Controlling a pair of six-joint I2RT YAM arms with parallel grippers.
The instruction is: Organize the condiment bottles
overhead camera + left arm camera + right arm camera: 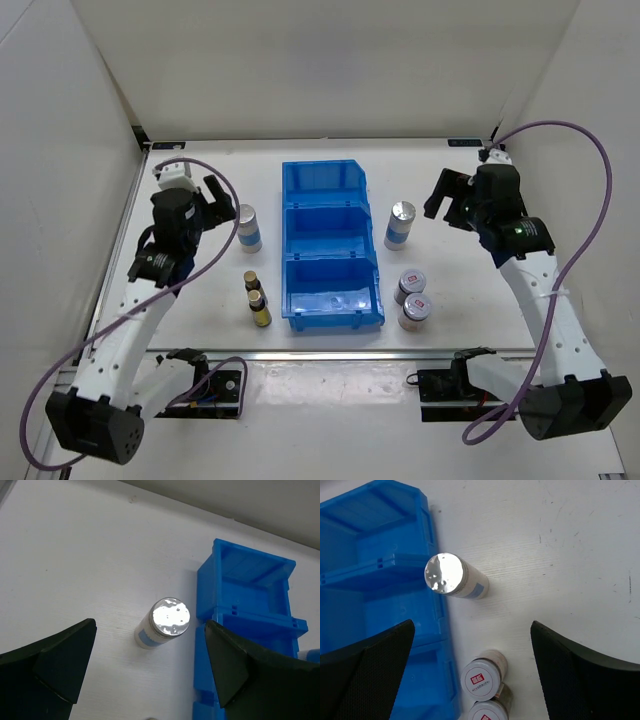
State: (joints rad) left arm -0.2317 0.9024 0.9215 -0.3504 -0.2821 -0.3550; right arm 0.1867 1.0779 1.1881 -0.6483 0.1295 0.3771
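Note:
My right gripper shifts left in the top view and comes down over the white bottle's silver top (403, 210) (445, 573) next, since the white bottle stands outside the empty bin.
A white cylinder bottle (249, 227) with a silver top and blue label stands left of the blue bin (329, 212); it also shows in the left wrist view (162, 623). A second one (399, 224) stands right of the bin, seen in the right wrist view (455, 577). Two silver-lidded jars with red marks (410, 286) (415, 311) stand near the bin's right front, in the right wrist view (483, 675) (490, 711). Two slim dark yellow-labelled bottles (252, 282) (259, 308) stand left front. My left gripper (150, 670) and right gripper (472, 672) are open, empty, above the table.
The blue bin has three empty compartments in a row from far to near; it shows in the left wrist view (250, 610) and the right wrist view (370, 580). White walls enclose the table on three sides. Cables hang off both arms.

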